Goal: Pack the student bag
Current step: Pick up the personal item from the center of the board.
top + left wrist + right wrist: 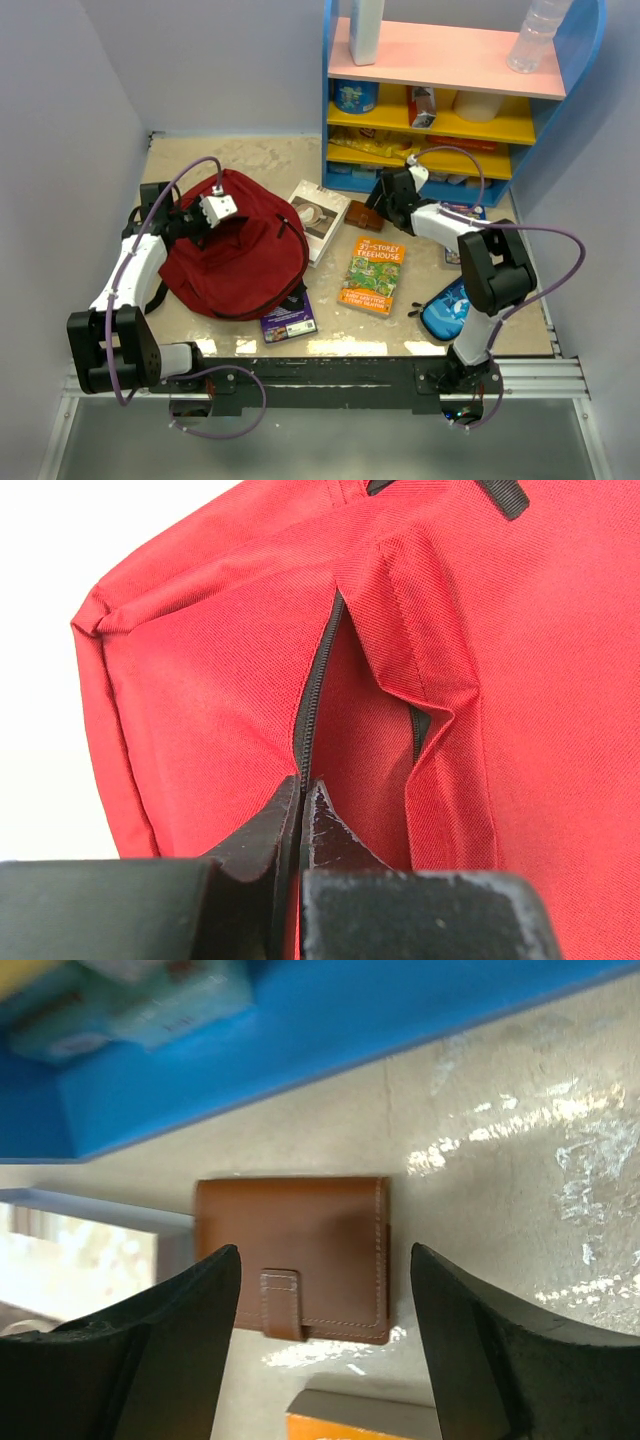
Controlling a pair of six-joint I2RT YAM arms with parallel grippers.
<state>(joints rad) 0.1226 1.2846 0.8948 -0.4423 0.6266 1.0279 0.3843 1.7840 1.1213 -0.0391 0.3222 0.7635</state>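
Observation:
The right gripper brings its open fingers down to the brown wallet below next, onto its stitched end (379,221) (374,1260), clear of the white book, and closes there.
The student bag (235,255) is a dark red backpack lying on the left of the table, and it fills the left wrist view (220,700) with its black zipper (308,710) partly parted. My left gripper (205,215) sits at the bag's upper left, and its tips (302,785) are shut on the red fabric at the zipper edge. My right gripper (383,207) hovers open just in front of the shelf. Below it a small brown wallet (300,1240) with a strap tab lies flat on the table between the two fingers, untouched. The same wallet (364,216) shows in the top view.
A blue, yellow and pink shelf (440,120) stands at the back right, its blue base (300,1050) close behind the wallet. On the table lie a white book (318,218), an orange Treehouse book (372,274), a purple book (288,318) partly under the bag, and a blue pouch (446,312).

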